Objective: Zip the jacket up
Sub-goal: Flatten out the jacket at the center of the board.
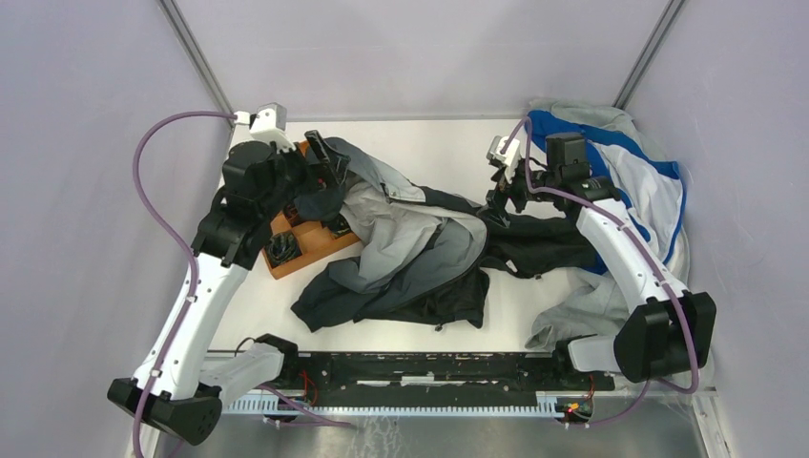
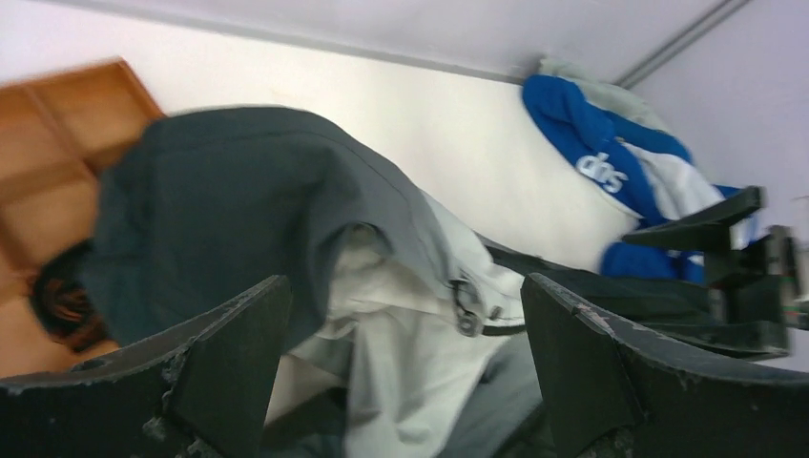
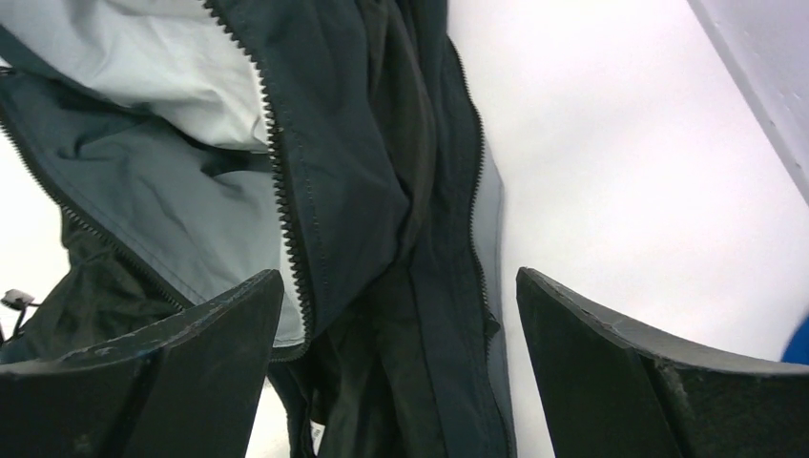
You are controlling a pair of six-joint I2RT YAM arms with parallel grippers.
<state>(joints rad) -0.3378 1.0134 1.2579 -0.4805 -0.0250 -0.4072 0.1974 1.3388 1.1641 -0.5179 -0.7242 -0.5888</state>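
Note:
My left gripper is above the jacket's edge by the drawcord's round toggle (image 1: 389, 197) (image 2: 467, 310), which is to its right in the top view. It will move down and across next to pinch the edge there.
The jacket (image 1: 420, 253) lies crumpled mid-table, light grey in the middle and dark at its ends. My left gripper (image 1: 329, 191) hovers over its left end above the tray, open and holding nothing. In the left wrist view this gripper (image 2: 405, 286) stands wide over pale lining, with a metal zipper pull (image 2: 467, 310) between the fingers. My right gripper (image 1: 501, 196) is open over the jacket's dark right end. In the right wrist view that gripper (image 3: 399, 277) straddles dark fabric, and the zipper teeth (image 3: 281, 191) run down towards the left finger.
An orange wooden tray (image 1: 305, 250) with a dark object in it lies partly under the jacket's left end. A blue-and-white garment (image 1: 649, 181) is heaped at the back right, with light grey cloth (image 1: 577, 305) below it. Walls close in on three sides.

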